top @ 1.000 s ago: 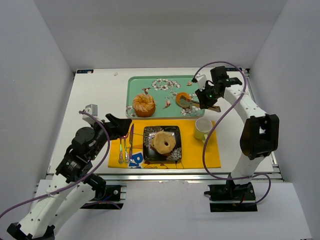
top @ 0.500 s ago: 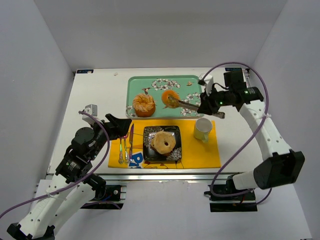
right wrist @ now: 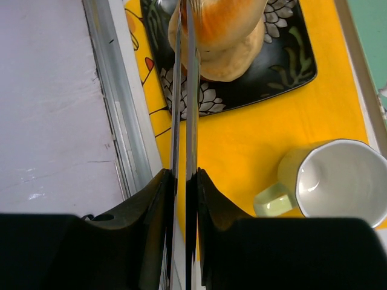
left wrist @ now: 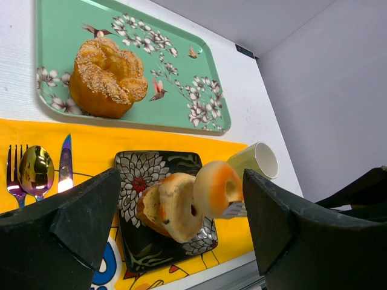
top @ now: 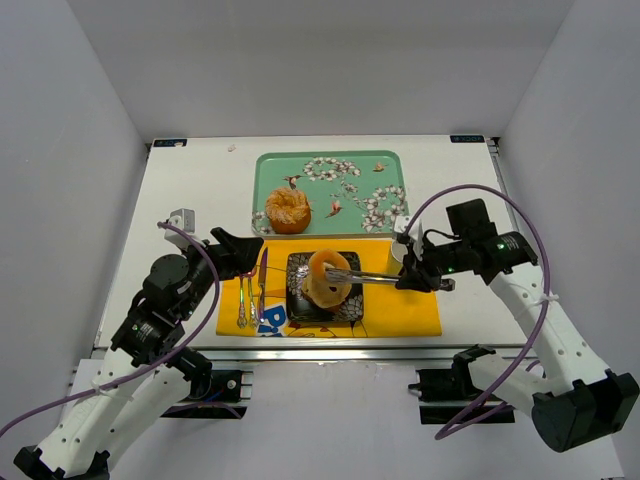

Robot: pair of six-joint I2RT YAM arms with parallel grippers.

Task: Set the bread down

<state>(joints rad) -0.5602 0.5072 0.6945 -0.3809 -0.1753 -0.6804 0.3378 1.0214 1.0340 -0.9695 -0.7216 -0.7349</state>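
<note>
The bread is hanging just over the black flowered plate, so I will lower it with my right gripper onto the paler bagel (top: 325, 292) and open the metal tongs (top: 375, 279) to release it.
My right gripper (top: 415, 277) is shut on metal tongs (top: 375, 279), and the tongs pinch an orange-glazed ring of bread (top: 330, 265). The bread hangs just over the black flowered plate (top: 297, 310), against a paler bagel (top: 325, 292) that lies on it. In the right wrist view the tongs (right wrist: 184, 90) run from my gripper (right wrist: 184, 181) to the bread (right wrist: 224, 24) above the plate (right wrist: 290, 60). The left wrist view shows the held bread (left wrist: 221, 187) beside the bagel (left wrist: 175, 208). My left gripper (top: 235, 250) is open and empty, left of the plate.
A green flowered tray (top: 270, 170) at the back holds a sesame bun (top: 287, 210). A pale yellow mug (right wrist: 338, 178) stands on the yellow placemat (top: 400, 305) right of the plate. A fork, spoon and knife (top: 250, 290) lie left of the plate.
My right arm has carried the orange bread in the tongs off the green tray, forward and left, to just above the black plate. The left arm has not moved.
</note>
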